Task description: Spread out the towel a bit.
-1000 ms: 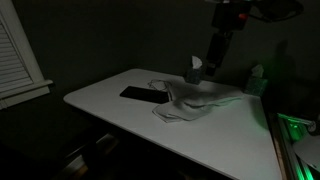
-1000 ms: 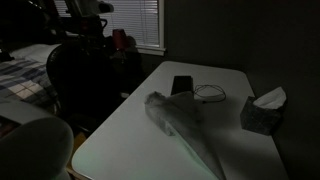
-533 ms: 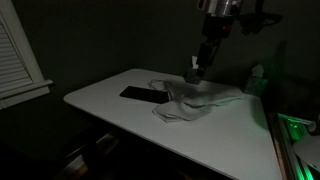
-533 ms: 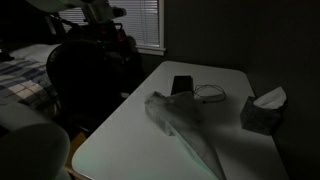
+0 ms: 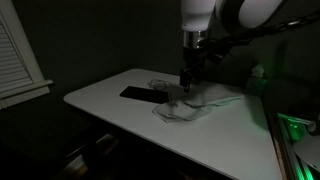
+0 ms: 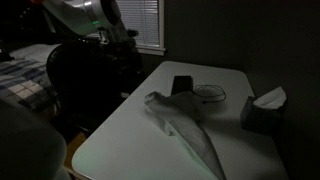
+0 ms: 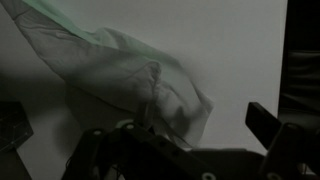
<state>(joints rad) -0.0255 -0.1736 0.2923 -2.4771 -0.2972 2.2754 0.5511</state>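
Next, my open gripper lowers onto the towel's folded edge (image 6: 153, 98) (image 7: 155, 76) below it, since the towel bunches up there and offers a fold to pinch.
A crumpled pale towel (image 5: 196, 104) lies on the white table (image 5: 110, 100); in an exterior view it runs as a long bunched strip (image 6: 186, 126). My gripper (image 5: 186, 84) hangs straight down well above the towel, apart from it. In the wrist view the towel (image 7: 120, 75) fills the upper left, and my two fingers stand wide apart at the lower corners, open and empty (image 7: 136, 120).
A flat black object (image 5: 140, 94) lies left of the towel, also seen near the table's far end (image 6: 182, 85) beside a thin looped cable (image 6: 210, 93). A tissue box (image 6: 262, 110) stands at the table's right side. A dark chair (image 6: 85, 75) stands beside the table.
The arm has swung left and come down, bringing the gripper from high up to lower, still well above the towel. The towel has not moved.
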